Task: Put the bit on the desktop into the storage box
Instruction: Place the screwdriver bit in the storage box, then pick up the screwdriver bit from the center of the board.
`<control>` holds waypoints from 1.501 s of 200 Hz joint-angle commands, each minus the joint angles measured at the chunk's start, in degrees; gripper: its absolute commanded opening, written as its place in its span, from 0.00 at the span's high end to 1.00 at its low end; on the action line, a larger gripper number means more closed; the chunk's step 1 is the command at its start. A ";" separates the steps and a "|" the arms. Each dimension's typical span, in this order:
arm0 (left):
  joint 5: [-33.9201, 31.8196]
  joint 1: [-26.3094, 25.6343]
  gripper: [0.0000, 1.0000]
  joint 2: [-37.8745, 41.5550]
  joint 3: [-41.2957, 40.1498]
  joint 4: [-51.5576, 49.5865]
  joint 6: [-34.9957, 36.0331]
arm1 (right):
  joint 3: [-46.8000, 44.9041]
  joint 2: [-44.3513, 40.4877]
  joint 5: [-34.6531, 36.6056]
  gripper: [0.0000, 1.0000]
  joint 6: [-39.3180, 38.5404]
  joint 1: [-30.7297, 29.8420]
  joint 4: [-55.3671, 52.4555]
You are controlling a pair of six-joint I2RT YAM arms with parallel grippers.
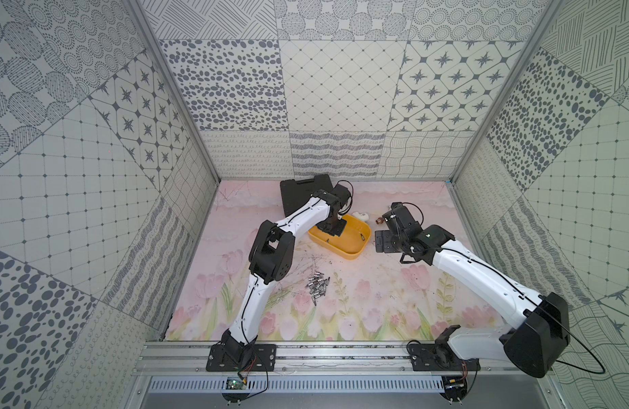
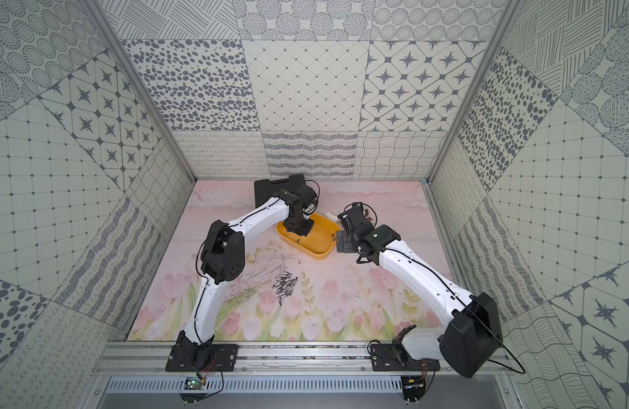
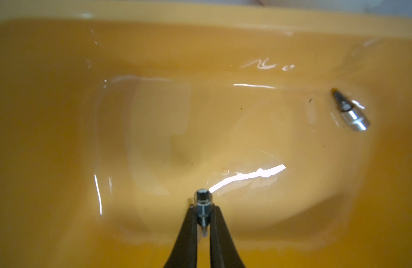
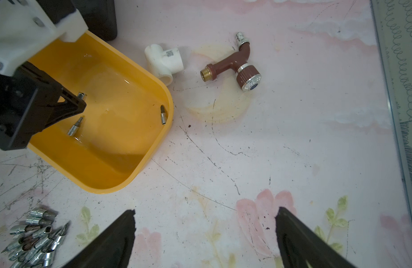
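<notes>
I will next lower my left gripper a little toward the bottom of the box just below its fingers and let go of the small silver bit (image 3: 202,199) there, as it is already inside the box's sides.
The yellow storage box (image 1: 355,253) (image 2: 320,255) (image 4: 103,176) lies at the middle back of the mat. My left gripper (image 3: 203,208) (image 1: 336,230) reaches down into it, shut on a small silver bit (image 3: 202,199) (image 4: 81,95) just above the box floor. Two more bits lie in the box: one near its end wall (image 3: 351,111) (image 4: 163,114), another (image 4: 75,127) under the left gripper. A pile of several bits (image 1: 318,285) (image 2: 286,283) (image 4: 35,236) rests on the desktop in front of the box. My right gripper (image 4: 205,215) (image 1: 382,240) hovers open over bare mat, right of the box, holding nothing.
A black tool case (image 1: 299,194) sits behind the box, partly under the left arm. A white pipe tee (image 4: 164,61) and a brown tap (image 4: 233,66) lie just beyond the box's far right corner. The enclosure's right wall (image 4: 397,92) stands close by.
</notes>
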State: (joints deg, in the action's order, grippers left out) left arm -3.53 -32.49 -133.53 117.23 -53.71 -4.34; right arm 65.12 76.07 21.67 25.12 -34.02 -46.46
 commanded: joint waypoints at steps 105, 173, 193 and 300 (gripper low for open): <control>-0.39 0.41 0.78 -2.11 1.07 -1.99 1.00 | -0.80 -0.95 0.39 0.03 0.89 0.51 1.48; 0.36 0.39 0.64 -0.65 0.98 -2.52 0.69 | -0.76 -0.93 0.57 0.03 0.87 0.54 1.46; 0.83 0.46 0.56 0.70 0.59 -2.38 0.43 | -0.87 -0.93 0.61 0.03 0.83 0.53 1.46; 1.03 0.49 0.39 22.49 -19.00 6.32 -3.78 | -1.48 -1.85 1.71 0.03 0.63 0.84 1.52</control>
State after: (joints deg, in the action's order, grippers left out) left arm -2.98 -32.49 -119.09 105.32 -51.42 -5.56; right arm 64.69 76.07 22.33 25.12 -33.61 -46.46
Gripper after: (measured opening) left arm 0.604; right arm 0.966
